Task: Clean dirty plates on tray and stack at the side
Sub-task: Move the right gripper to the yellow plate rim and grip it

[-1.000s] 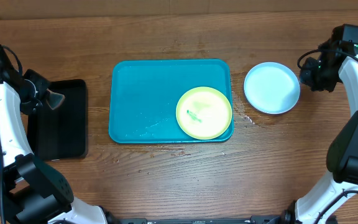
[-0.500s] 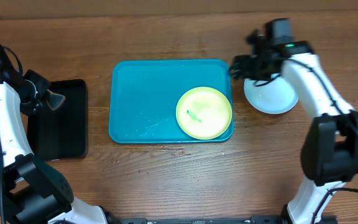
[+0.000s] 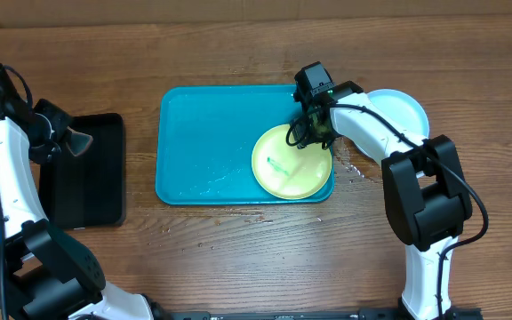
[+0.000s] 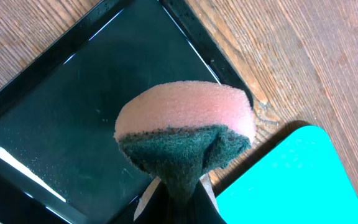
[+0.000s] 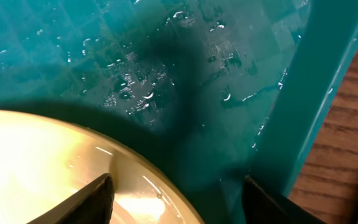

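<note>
My left gripper brings the sponge (image 4: 185, 134) down and back into the water in the black tray next and releases it, since that water lies below and slightly back.
The yellow-green plate (image 3: 290, 164) with a blue-green smear lies in the right part of the teal tray (image 3: 212, 142). My right gripper (image 3: 312, 133) is open and low over the plate's far right rim; in the right wrist view one finger is over the plate (image 5: 48, 168) and the other over the tray floor (image 5: 166, 56), straddling the rim. A light blue plate (image 3: 407, 111) lies on the table right of the tray, partly hidden by the right arm. No white plate shows. My left gripper (image 3: 71, 142) is shut on a pink and green sponge (image 4: 185, 134) above the black tray (image 4: 73, 124).
The black tray (image 3: 85, 173) lies on the table left of the teal tray. Water drops lie on the teal tray floor and on the wood at its right corner (image 3: 356, 167). A wall runs along the table's far edge.
My right arm has swung left from beside the light blue plate, across it, and down over the yellow-green plate's rim. The left arm has not moved.
</note>
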